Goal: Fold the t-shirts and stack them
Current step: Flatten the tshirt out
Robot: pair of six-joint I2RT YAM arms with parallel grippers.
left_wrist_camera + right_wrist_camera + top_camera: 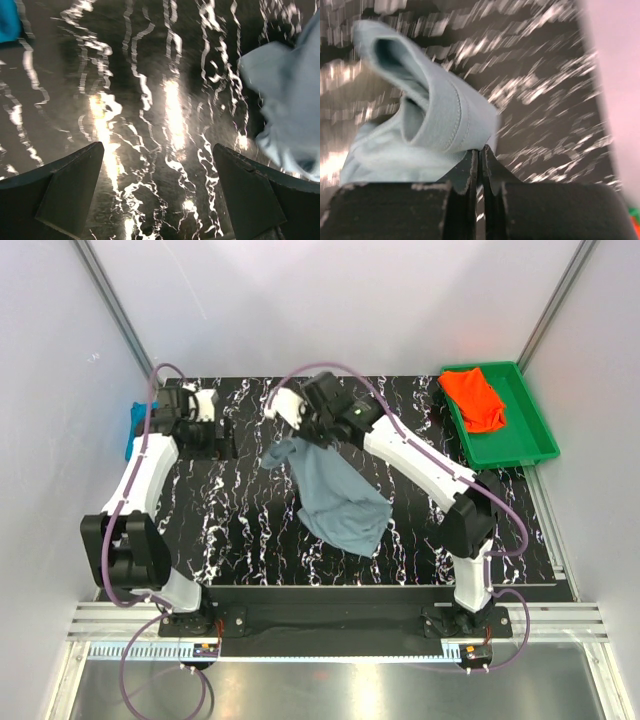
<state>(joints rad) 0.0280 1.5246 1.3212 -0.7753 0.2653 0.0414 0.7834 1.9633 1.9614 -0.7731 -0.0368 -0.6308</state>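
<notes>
My right gripper swings over the bare table short of the green tray next and releases the hemmed edge, since the grey-blue shirt hangs crumpled.
A dusty grey-blue t-shirt hangs crumpled from my right gripper, its lower part draped on the black marbled table. In the right wrist view the right gripper is shut on a hemmed edge of this shirt. My left gripper stands open over the table at the back left, with nothing between its fingers. The grey-blue shirt lies to its right, apart from it. A teal-blue t-shirt shows at the table's left edge behind the left arm. An orange-red t-shirt lies bunched in the tray.
A green plastic tray sits at the back right, partly off the table. White walls with metal posts close in the left, back and right sides. The arm bases stand on a rail at the near edge.
</notes>
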